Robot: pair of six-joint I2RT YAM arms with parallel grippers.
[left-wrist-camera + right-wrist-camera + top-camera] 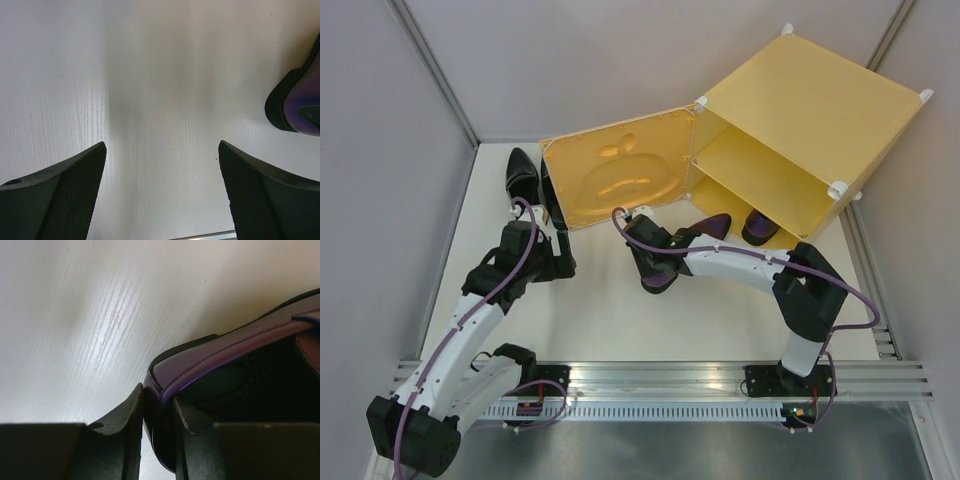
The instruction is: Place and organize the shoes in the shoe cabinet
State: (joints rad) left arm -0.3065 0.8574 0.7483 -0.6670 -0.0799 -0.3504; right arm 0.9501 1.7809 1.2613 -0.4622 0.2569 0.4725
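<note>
The door-side space of the lower cabinet section is empty, so my right gripper needs to go outward and to the right in the top view and release the shoe there.
The yellow shoe cabinet stands at the back right with its apple-embossed door swung open to the left. One dark purple shoe sits in its lower compartment. My right gripper is shut on the heel rim of the other purple shoe, in front of the cabinet; the right wrist view shows the fingers pinching the heel wall. A black shoe lies at the far left behind the door. My left gripper is open and empty over the table; the purple shoe's heel shows at its right edge.
The open door stands between the two arms and hides part of the black shoes. Grey walls close in the white table on the left, back and right. A metal rail runs along the near edge.
</note>
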